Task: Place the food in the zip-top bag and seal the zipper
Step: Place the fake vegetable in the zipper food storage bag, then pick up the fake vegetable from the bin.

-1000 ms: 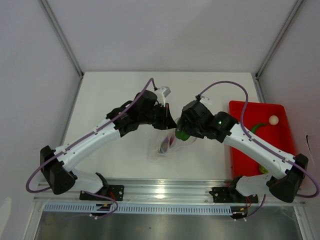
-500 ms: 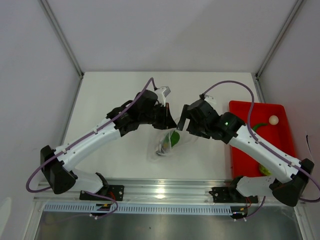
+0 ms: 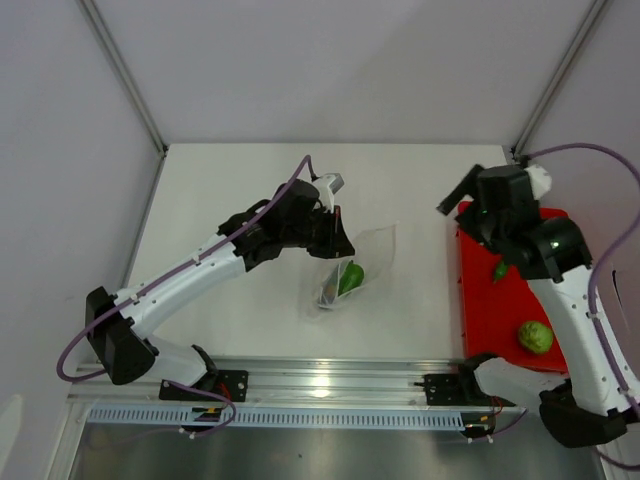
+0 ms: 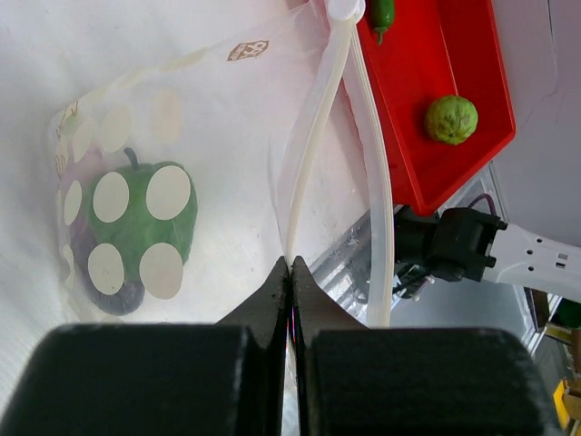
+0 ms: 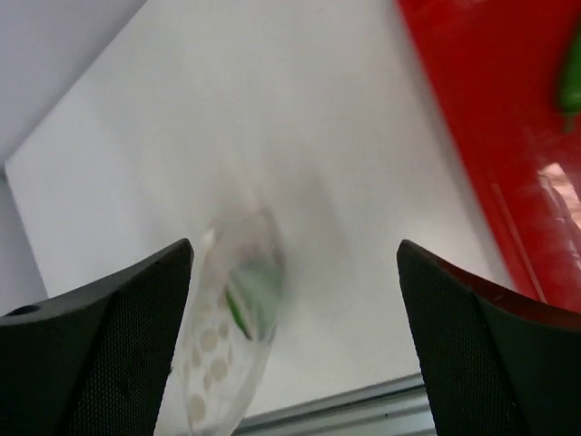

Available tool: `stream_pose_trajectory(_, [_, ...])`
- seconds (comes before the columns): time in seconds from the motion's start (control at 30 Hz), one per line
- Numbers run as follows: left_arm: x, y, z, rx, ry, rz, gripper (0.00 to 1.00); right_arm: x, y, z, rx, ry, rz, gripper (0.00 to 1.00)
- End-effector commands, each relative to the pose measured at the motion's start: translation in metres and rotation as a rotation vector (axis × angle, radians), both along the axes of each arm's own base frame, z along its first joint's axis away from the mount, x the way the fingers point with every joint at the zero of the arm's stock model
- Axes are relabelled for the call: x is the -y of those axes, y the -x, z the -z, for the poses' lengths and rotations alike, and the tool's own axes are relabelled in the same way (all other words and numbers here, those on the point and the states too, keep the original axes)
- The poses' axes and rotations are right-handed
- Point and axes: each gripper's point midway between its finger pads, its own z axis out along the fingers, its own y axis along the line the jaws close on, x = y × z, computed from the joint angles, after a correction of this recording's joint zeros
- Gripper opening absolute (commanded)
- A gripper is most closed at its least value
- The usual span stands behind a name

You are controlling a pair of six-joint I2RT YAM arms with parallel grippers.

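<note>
My right gripper moves back and down over the bright green round piece (image 3: 535, 337) next and closes on its sides, because it lies alone at the tray's near end.
The clear zip-top bag (image 3: 362, 262) lies at the table's middle, mouth towards the red tray. A green pepper-shaped piece (image 3: 350, 277) and a purple piece (image 3: 328, 296) are inside it; both show in the left wrist view, the green piece (image 4: 136, 218) above the purple one (image 4: 118, 295). My left gripper (image 3: 338, 245) is shut on one strip of the zipper (image 4: 313, 136) at the bag's mouth. My right gripper (image 3: 458, 200) is open and empty, raised over the tray's left edge. A bright green round piece (image 3: 535, 337) and a darker green long piece (image 3: 500, 270) lie in the tray. The whitish ball is hidden.
The red tray (image 3: 490, 310) stands at the right of the table and also shows in the left wrist view (image 4: 427, 82). A metal rail (image 3: 330, 380) runs along the near edge. Frame posts and white walls close in the back and sides.
My right gripper has let the green piece go into the bag and drawn back up and right over the tray. My left gripper still holds the bag's mouth.
</note>
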Motion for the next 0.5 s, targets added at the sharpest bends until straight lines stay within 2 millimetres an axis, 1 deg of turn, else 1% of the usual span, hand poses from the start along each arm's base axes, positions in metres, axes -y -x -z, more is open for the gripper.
stream_pose_trajectory(0.0, [0.006, -0.004, -0.01, 0.042, 0.026, 0.017, 0.0, 0.086, 0.005, 0.002, -0.047, 0.08, 0.205, 0.94])
stream_pose_trajectory(0.03, [0.006, -0.003, -0.008, 0.037, 0.027, 0.023, 0.01, 0.099, 0.003, 0.01, -0.071, 0.08, 0.238, 0.95])
stream_pose_trajectory(0.07, [0.007, -0.003, -0.008, 0.034, 0.027, 0.026, 0.01, 0.129, 0.002, 0.015, -0.091, 0.076, 0.333, 0.95])
stream_pose_trajectory(0.1, [0.007, -0.002, -0.007, 0.032, 0.025, 0.028, 0.0, 0.143, -0.001, 0.021, -0.101, 0.09, 0.352, 0.94])
stream_pose_trajectory(0.13, [0.006, -0.001, -0.007, 0.033, 0.026, 0.03, 0.01, 0.151, -0.002, 0.038, -0.146, 0.073, 0.362, 0.94])
stream_pose_trajectory(0.17, [0.006, -0.001, -0.009, 0.036, 0.03, 0.029, 0.0, 0.162, -0.003, 0.047, -0.168, 0.067, 0.39, 0.95])
stream_pose_trajectory(0.2, [0.005, -0.002, -0.008, 0.039, 0.028, 0.027, 0.01, 0.184, -0.005, 0.057, -0.187, 0.06, 0.463, 0.95])
stream_pose_trajectory(0.23, [0.004, -0.001, -0.008, 0.041, 0.025, 0.026, 0.01, 0.193, -0.004, 0.072, -0.22, 0.057, 0.496, 0.95])
stream_pose_trajectory(0.3, [0.003, -0.001, -0.007, 0.046, 0.022, 0.026, 0.01, 0.208, 0.001, 0.085, -0.256, 0.053, 0.597, 0.96])
stream_pose_trajectory(0.33, [0.003, -0.001, -0.007, 0.048, 0.022, 0.027, 0.01, 0.225, 0.009, 0.089, -0.265, 0.098, 0.711, 0.97])
stream_pose_trajectory(0.37, [0.003, -0.001, -0.005, 0.044, 0.018, 0.029, 0.01, 0.231, 0.018, 0.097, -0.295, 0.104, 0.782, 0.99])
stream_pose_trajectory(0.4, [0.002, -0.001, -0.005, 0.043, 0.017, 0.029, 0.01, 0.234, 0.027, 0.103, -0.331, 0.116, 0.825, 0.99])
stream_pose_trajectory(0.43, [0.004, -0.001, -0.004, 0.041, 0.02, 0.034, 0.01, 0.237, 0.032, 0.108, -0.36, 0.119, 0.879, 0.99])
stream_pose_trajectory(0.47, [0.005, 0.001, -0.002, 0.032, 0.023, 0.043, 0.0, 0.25, 0.045, 0.11, -0.389, 0.181, 0.965, 0.99])
